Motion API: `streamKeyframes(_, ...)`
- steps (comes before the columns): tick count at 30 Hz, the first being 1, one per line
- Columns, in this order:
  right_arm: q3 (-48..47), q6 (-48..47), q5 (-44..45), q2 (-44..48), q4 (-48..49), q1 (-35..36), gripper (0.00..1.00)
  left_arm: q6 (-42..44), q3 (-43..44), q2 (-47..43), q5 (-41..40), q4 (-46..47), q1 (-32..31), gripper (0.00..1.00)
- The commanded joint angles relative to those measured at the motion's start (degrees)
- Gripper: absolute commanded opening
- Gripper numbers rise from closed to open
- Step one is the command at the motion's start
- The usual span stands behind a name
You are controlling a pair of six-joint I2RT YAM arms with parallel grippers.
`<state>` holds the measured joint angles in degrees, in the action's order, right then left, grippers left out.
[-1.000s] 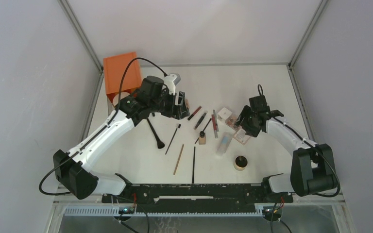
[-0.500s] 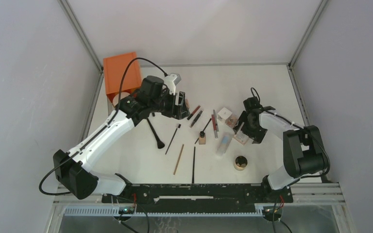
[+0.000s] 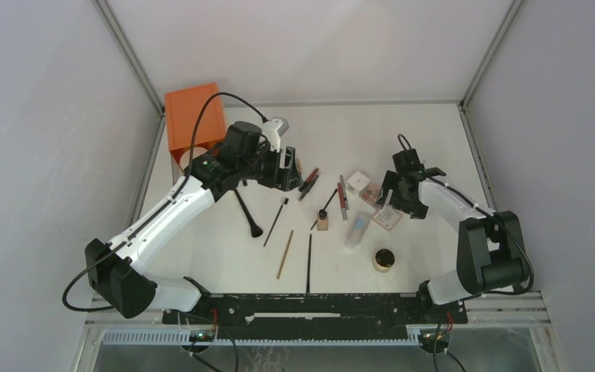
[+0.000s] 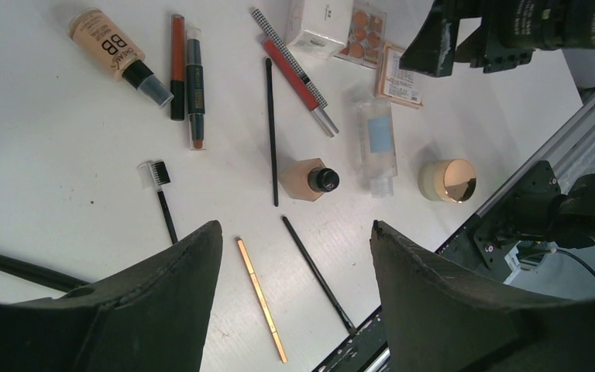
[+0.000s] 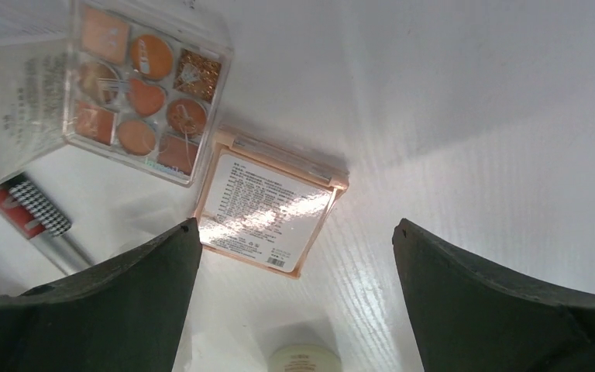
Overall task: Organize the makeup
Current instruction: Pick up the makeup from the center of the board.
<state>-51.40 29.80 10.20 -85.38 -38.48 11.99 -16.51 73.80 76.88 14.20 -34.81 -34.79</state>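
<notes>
The side edges of the pink compact need to be between my right gripper's fingers. My right gripper should first move down and slightly back, then close.
The makeup lies spread across the table middle. In the left wrist view I see a BB tube, a red stick, a dark stick, a spoolie brush, a tan bottle, a clear tube, a round jar, a gold pencil and a black pencil. My left gripper hangs open and empty above them, also in the top view. My right gripper is open and empty just above a pink compact, beside an orange-pan palette.
The orange box stands at the back left by the wall. A big black brush lies under the left arm. A small white box and a red pencil lie left of the right gripper.
The right arm has swung its elbow out, in, then partly back, its gripper staying over the pink compact. The dark stick has slid left to lie beside the red stick. The left arm is still.
</notes>
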Motion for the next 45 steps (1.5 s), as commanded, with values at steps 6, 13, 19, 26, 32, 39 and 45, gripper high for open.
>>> streamKeyframes(6,-4.4,-13.7,-14.6,-1.0,4.8,-7.4,1.0,0.1,-1.5,-1.2,0.8,1.9,-0.3,0.74)
streamKeyframes(13,-5.9,-10.8,-22.0,-7.1,9.6,-9.2,1.0,-0.2,-1.3,-1.3,1.0,1.8,-0.3,0.74)
streamKeyframes(19,-1.5,-9.6,-20.8,-6.2,8.7,-7.4,1.0,0.0,-2.0,-1.4,0.6,1.8,-0.4,0.75)
streamKeyframes(26,0.2,-6.9,-17.8,-5.6,4.2,-5.4,1.0,0.3,-0.1,1.0,1.8,2.0,-0.4,0.74)
streamKeyframes(32,1.7,-4.0,-14.6,-2.4,2.7,-3.8,1.0,0.6,0.4,1.2,1.4,1.5,-0.4,0.74)
streamKeyframes(39,1.5,-6.5,-11.3,-4.3,-0.2,1.1,0.96,0.6,1.1,1.6,2.0,1.4,-0.4,0.74)
streamKeyframes(45,0.1,-5.9,-3.6,-9.1,-2.2,6.5,0.97,0.3,0.8,1.6,2.1,1.4,-0.4,0.74)
